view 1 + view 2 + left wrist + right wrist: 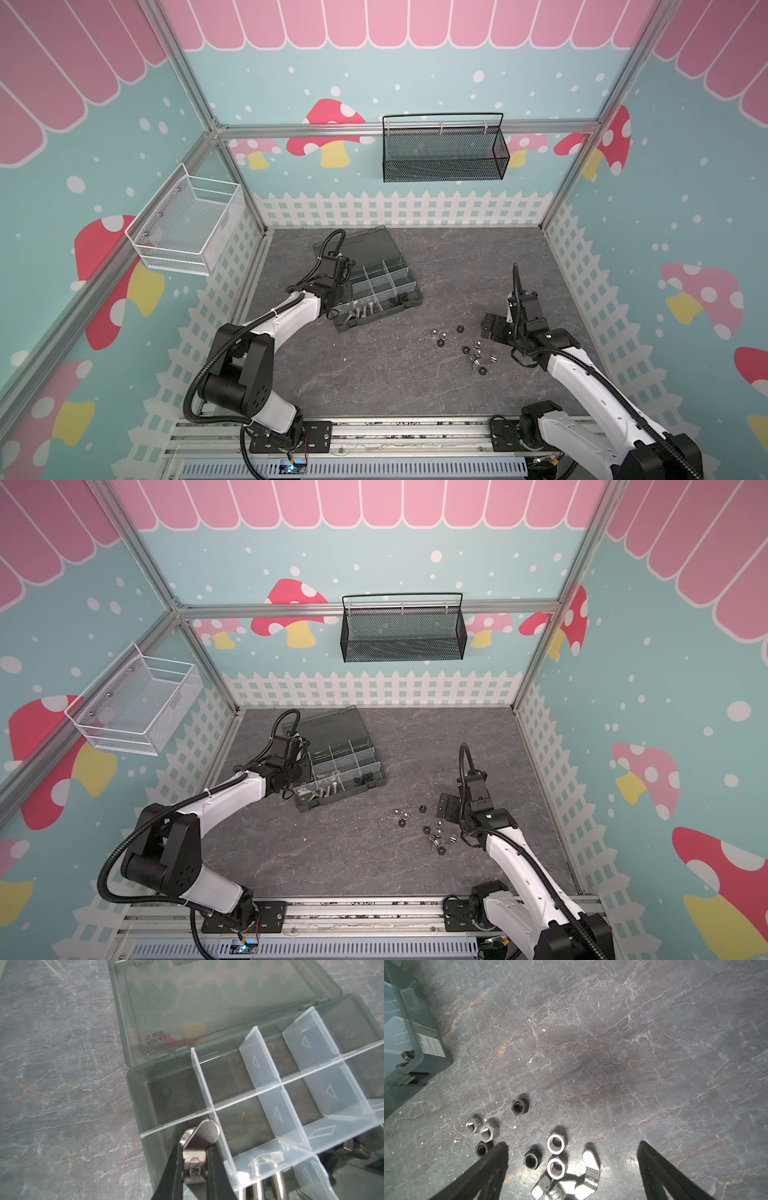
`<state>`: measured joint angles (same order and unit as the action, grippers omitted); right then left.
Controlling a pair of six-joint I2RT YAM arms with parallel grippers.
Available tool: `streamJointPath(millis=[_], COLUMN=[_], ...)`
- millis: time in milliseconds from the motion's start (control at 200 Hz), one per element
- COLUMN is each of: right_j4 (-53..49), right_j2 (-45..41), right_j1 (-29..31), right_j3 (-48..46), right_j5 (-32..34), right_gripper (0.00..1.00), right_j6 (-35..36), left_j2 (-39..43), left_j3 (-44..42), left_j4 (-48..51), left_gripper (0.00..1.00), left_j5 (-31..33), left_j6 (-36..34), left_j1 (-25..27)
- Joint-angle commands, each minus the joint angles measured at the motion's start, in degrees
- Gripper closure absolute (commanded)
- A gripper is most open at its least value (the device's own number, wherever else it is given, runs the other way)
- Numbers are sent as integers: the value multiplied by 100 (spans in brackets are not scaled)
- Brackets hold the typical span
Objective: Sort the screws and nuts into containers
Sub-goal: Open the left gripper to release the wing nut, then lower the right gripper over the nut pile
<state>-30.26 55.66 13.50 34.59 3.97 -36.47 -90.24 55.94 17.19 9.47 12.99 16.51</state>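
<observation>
I should next lower my left gripper toward the middle row's end compartment point(172, 1138), just below its fingers, and release the wing nut there, walled off from the screws.
The smoky grey organizer box point(415, 297) point(376, 777) lies open at the table's back left, its containers point(239, 1076) split by clear dividers. My left gripper point(194, 1147) point(345, 296) is shut on a silver wing nut point(204, 1132), held over the box's left end compartment. Silver screws point(361, 313) point(276, 1186) lie in a front compartment, black ones point(399, 298) further right. Loose nuts point(478, 353) point(438, 833) are scattered on the table right of centre. My right gripper point(572, 1145) point(492, 326) hangs open just above them, with silver hex nuts point(555, 1144) and wing nuts point(589, 1169) between its fingers.
The box's lid point(357, 245) lies flat behind it. A white wire basket point(187, 224) hangs on the left wall and a black mesh basket point(442, 151) on the back wall. A black nut point(519, 1106) lies apart, toward the box point(425, 1043).
</observation>
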Motion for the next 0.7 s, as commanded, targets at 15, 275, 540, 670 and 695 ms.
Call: streamJointPath(millis=[15,275,540,670,695], right_j4=[-102,-156,-230,-226,-218], right_j2=[101,165,121,189,199], right_j1=[132,525,741,793,802], right_j3=[-142,-327,-462,-475,-481], right_j5=[120,208,192,157,157], right_gripper=[2,4,10,12,12], right_j6=[-215,-596,-849,-886,-901], left_j2=[-171,-257,-410,-407,-395], left_j3=[174,197,218,209,198], left_j4=[-164,21,437,505,514], left_gripper=[100,100,92,83,80], left_j5=[-60,-50,-190,-218,-215], left_j6=[-187,-234,51,37,36], left_j1=[-58,-155,-192,-192,-187])
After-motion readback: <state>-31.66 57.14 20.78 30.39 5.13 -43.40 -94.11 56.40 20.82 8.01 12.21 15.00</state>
